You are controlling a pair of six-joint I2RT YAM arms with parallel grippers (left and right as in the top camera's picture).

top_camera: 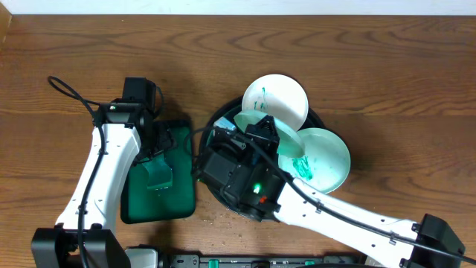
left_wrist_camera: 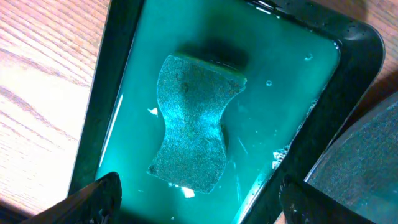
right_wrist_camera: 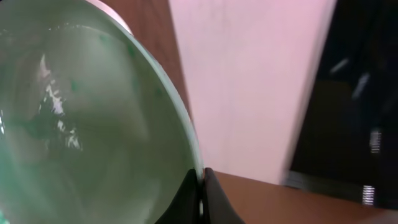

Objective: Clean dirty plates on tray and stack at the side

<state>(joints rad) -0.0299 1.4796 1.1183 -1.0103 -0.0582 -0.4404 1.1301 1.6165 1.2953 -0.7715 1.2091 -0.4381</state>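
Note:
Next, my right gripper moves outward, to the right in the overhead view, then down to release its plate on the empty bare wood past the tray (top_camera: 370,103), since that spot is clear.
The round dark tray (top_camera: 214,117) sits at the table's middle. One white plate (top_camera: 277,95) with thin green marks leans over its far rim. A second plate (top_camera: 327,158) with a thick green smear lies over its right rim. A third plate (top_camera: 247,119) shows partly under my right wrist. My right gripper (right_wrist_camera: 202,186) is shut on the rim of a plate (right_wrist_camera: 93,124), which fills the left of the right wrist view, tilted up. In the overhead view the right gripper (top_camera: 262,130) is above the tray. My left gripper (left_wrist_camera: 199,194) is open and empty.
A small rectangular green tray (top_camera: 134,202) lies left of the round tray, holding liquid and a green sponge cloth (left_wrist_camera: 193,124). My left gripper (top_camera: 160,145) hovers just above it. The rectangular tray's dark rim (left_wrist_camera: 102,93) borders bare wood.

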